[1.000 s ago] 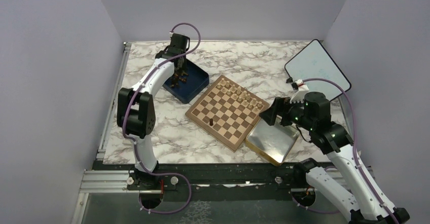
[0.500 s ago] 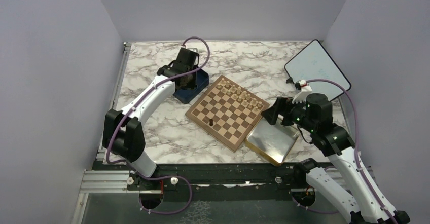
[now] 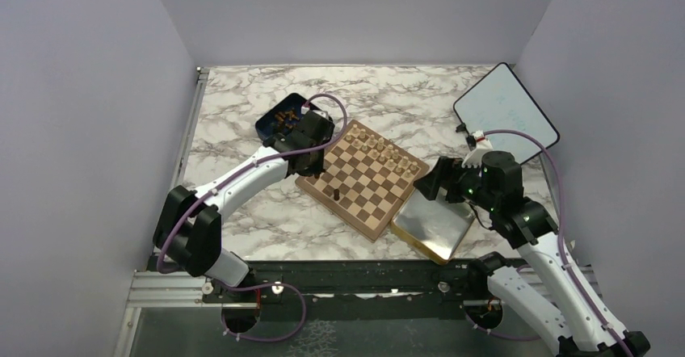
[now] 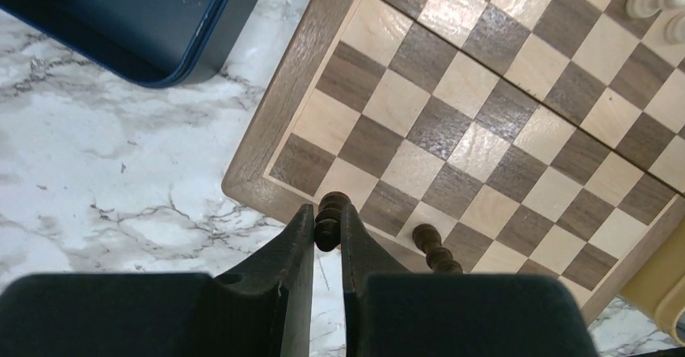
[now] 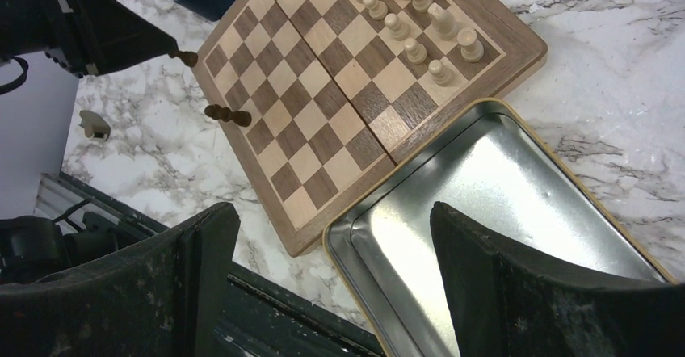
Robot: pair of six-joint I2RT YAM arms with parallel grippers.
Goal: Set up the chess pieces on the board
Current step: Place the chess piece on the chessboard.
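My left gripper lowers toward the standing dark piece next and releases on the dark square just short (image 3: 328,191) (image 4: 388,208) of it. That square at the board's edge is empty.
My left gripper (image 4: 327,221) is shut on a dark brown chess piece (image 4: 329,214), which hangs over the board's (image 4: 485,115) border near its left corner. In the top view that gripper (image 3: 317,171) sits at the board's (image 3: 380,203) near-left edge. One dark chess piece (image 3: 336,194) stands on a square close by (image 4: 436,248). More dark pieces (image 3: 284,116) lie in the dark blue box (image 3: 273,127). My right gripper (image 5: 329,220) hangs open and holds nothing, above the metal tray (image 5: 501,195), right of the board (image 5: 323,131).
Pale beige chessmen (image 3: 384,149) fill the board's far-right rows (image 5: 404,18). The gold-rimmed tray (image 3: 432,226) touches the board's near-right edge. A white tablet (image 3: 505,111) lies at the back right. Marble tabletop (image 3: 242,212) shows left of the board.
My left arm has swung from the blue box over to the board's left corner, carrying the dark piece. The right arm has barely moved.
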